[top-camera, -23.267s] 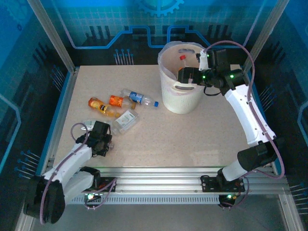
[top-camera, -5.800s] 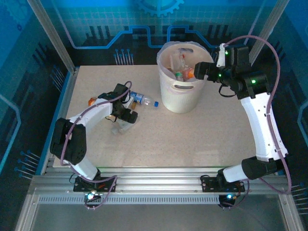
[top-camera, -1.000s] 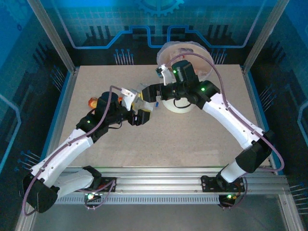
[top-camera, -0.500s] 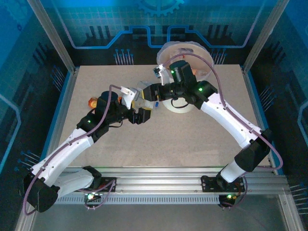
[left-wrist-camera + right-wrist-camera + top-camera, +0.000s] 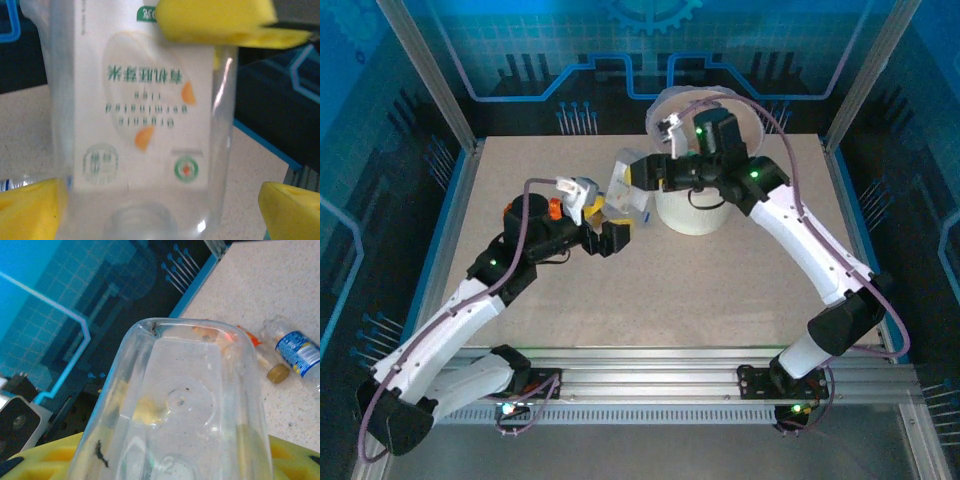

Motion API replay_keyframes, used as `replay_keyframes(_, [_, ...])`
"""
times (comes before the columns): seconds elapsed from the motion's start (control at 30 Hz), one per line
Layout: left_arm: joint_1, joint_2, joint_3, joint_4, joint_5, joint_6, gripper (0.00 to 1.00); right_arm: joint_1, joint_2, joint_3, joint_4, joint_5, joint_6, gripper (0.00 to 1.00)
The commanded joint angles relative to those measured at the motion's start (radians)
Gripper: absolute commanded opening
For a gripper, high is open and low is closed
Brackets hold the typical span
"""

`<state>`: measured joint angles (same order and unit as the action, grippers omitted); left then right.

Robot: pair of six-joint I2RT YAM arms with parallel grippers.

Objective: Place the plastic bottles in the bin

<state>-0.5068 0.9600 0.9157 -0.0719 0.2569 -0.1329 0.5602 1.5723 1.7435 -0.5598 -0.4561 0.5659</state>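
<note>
The clear square bottle (image 5: 620,188) needs to go away from my base and over the white bin's opening next. My right gripper will carry it there, and then I will let it go.
A clear square plastic bottle (image 5: 620,188) with a white label hangs above the table, left of the bin (image 5: 682,214). My right gripper (image 5: 634,176) is shut on it; its base (image 5: 185,395) faces the right wrist camera. My left gripper (image 5: 602,226) stands open just below and left of it. In the left wrist view the same bottle (image 5: 145,115) sits between my wide-spread yellow pads (image 5: 30,210) with a gap on the right side. An orange bottle (image 5: 552,207) and a blue-labelled bottle (image 5: 297,352) lie on the table.
The right arm crosses in front of the white bin and hides most of its opening. The brownish cap (image 5: 277,373) on the orange bottle's neck lies by the blue-labelled bottle. Metal frame posts and blue walls ring the table (image 5: 720,290).
My right gripper shut on the clear bottle and my left gripper opened and let it go. The right arm lifted the bottle up and right; the left arm drew back a little.
</note>
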Motion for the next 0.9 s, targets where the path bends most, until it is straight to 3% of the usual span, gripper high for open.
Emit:
replay_keyframes(0.0, [-0.012, -0.072, -0.032, 0.085, 0.032, -0.025, 0.99, -0.091, -0.029, 0.081, 0.013, 0.08, 0.016, 0.39])
replay_keyframes(0.37, [-0.013, -0.082, -0.058, 0.061, -0.038, -0.016, 0.99, -0.318, -0.013, 0.154, 0.101, 0.175, 0.134, 0.4])
replay_keyframes(0.6, [-0.012, -0.079, -0.058, 0.026, -0.068, -0.004, 0.99, -0.378, 0.068, 0.25, 0.035, 0.24, 0.121, 0.4])
replay_keyframes(0.87, [-0.012, -0.074, -0.059, 0.004, -0.103, -0.003, 0.99, -0.414, 0.157, 0.328, -0.072, 0.202, 0.091, 0.4])
